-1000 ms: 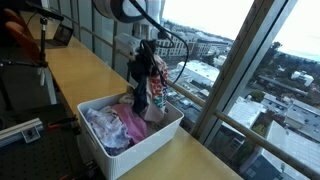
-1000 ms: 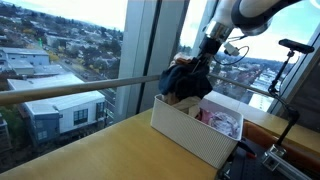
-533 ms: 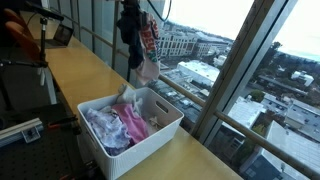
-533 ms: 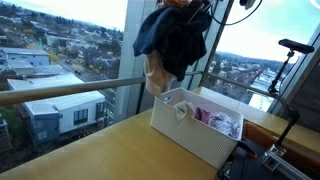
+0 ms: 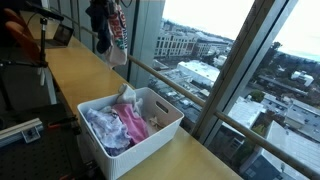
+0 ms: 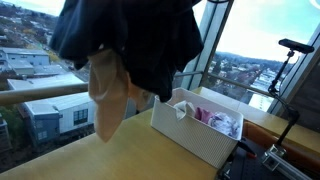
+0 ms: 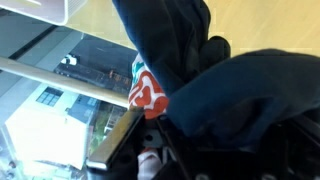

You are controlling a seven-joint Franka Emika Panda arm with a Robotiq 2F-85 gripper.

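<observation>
I should next lower the bundle of clothes in my gripper toward the bare wooden counter (image 6: 140, 160) beside the white bin and release it, since that clear spot lies below.
My gripper (image 7: 185, 145) is shut on a bundle of clothes and holds it high above the wooden counter (image 5: 70, 70). The bundle is a dark navy garment (image 6: 130, 40) with a beige cloth (image 6: 108, 95) dangling below it. In the wrist view the navy garment (image 7: 220, 90) wraps over the jaws and hides the fingertips, and a red and white patterned piece (image 7: 148, 92) sticks out beside it. In an exterior view the bundle (image 5: 108, 30) hangs far from the white bin (image 5: 150, 140), up the counter.
The white bin (image 6: 190, 135) stands by the window and holds pink and white clothes (image 5: 115, 125). A window rail (image 5: 170, 85) and glass run along the counter's far side. A tripod (image 6: 290, 60) and a black clamp (image 5: 20, 128) stand at the near edge.
The gripper has risen out of the bin with the bundle and carried it along the counter, away from the bin. The bundle now hangs close to one exterior camera.
</observation>
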